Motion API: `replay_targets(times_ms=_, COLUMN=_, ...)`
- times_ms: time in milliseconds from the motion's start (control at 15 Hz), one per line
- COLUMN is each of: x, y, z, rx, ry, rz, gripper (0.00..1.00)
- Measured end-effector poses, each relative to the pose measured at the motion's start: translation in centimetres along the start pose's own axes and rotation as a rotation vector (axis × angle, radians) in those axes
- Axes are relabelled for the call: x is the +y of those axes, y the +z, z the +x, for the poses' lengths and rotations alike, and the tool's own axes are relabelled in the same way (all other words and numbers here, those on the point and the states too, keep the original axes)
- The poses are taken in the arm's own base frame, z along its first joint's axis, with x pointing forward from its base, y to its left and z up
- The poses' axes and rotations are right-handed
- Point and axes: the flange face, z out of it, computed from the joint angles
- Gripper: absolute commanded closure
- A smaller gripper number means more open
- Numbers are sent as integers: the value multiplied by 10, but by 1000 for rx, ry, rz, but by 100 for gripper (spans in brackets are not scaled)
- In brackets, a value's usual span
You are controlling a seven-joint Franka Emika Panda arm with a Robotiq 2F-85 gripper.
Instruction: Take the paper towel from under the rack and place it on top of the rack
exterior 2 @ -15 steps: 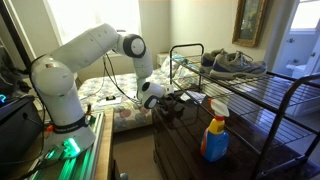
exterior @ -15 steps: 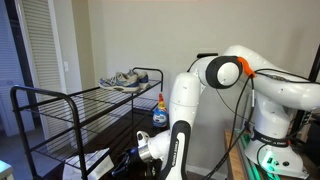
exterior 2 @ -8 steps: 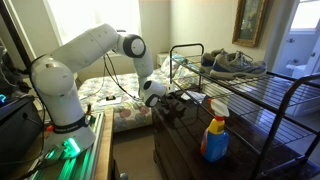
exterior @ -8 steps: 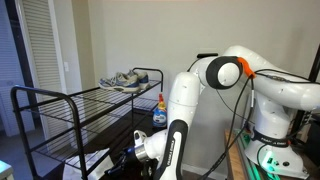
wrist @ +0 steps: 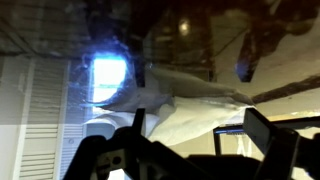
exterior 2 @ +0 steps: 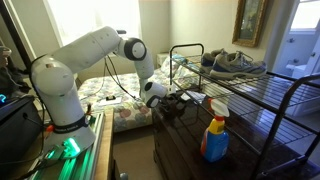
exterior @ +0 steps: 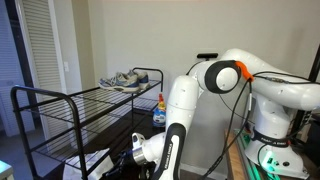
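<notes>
I will next keep my gripper low under the rack's top shelf and close its fingers on the towel's near edge [exterior: 106, 164] [wrist: 194, 115].
The black wire rack [exterior: 62, 104] shows in both exterior views [exterior 2: 262, 96]. A white paper towel [wrist: 185, 104] lies crumpled on the dresser top, under the wire rack; it also shows in an exterior view [exterior: 86, 164]. My gripper [wrist: 200, 132] reaches in below the top shelf and is open. Its dark fingers [wrist: 262, 130] stand on either side of the towel's near edge without closing on it. In the exterior views the gripper [exterior: 120, 165] is low at the rack's end [exterior 2: 176, 104], partly hidden by the wires.
A pair of grey sneakers [exterior: 130, 80] sits on the top shelf [exterior 2: 232, 62]. A blue spray bottle with a red and yellow top [exterior: 160, 112] stands on the dresser top beside the rack. A bed with a patterned cover [exterior 2: 110, 92] lies behind the arm.
The arm has eased slightly further toward the dresser top. The gripper stays open and the towel has not moved.
</notes>
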Motion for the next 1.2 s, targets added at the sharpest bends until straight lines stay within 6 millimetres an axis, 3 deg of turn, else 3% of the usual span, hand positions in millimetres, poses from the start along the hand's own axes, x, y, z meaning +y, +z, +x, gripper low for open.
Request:
replay_targets(times_ms=133, x=-1, y=4, z=1, rx=2, ry=3, rz=1, gripper=5)
replay_targets(times_ms=200, x=-1, y=6, z=2, rx=2, ry=4, rz=2, gripper=28)
replay_targets(times_ms=400, x=-2, y=10, z=5, rx=6, ry=10, rz=2, gripper=39)
replay_targets(times_ms=933, x=-1, y=13, z=9, rx=19, ry=23, rz=-7, gripper=96)
replay_targets(times_ms=1200, x=0, y=13, z=9, rx=18, ry=27, rz=-12, gripper=100)
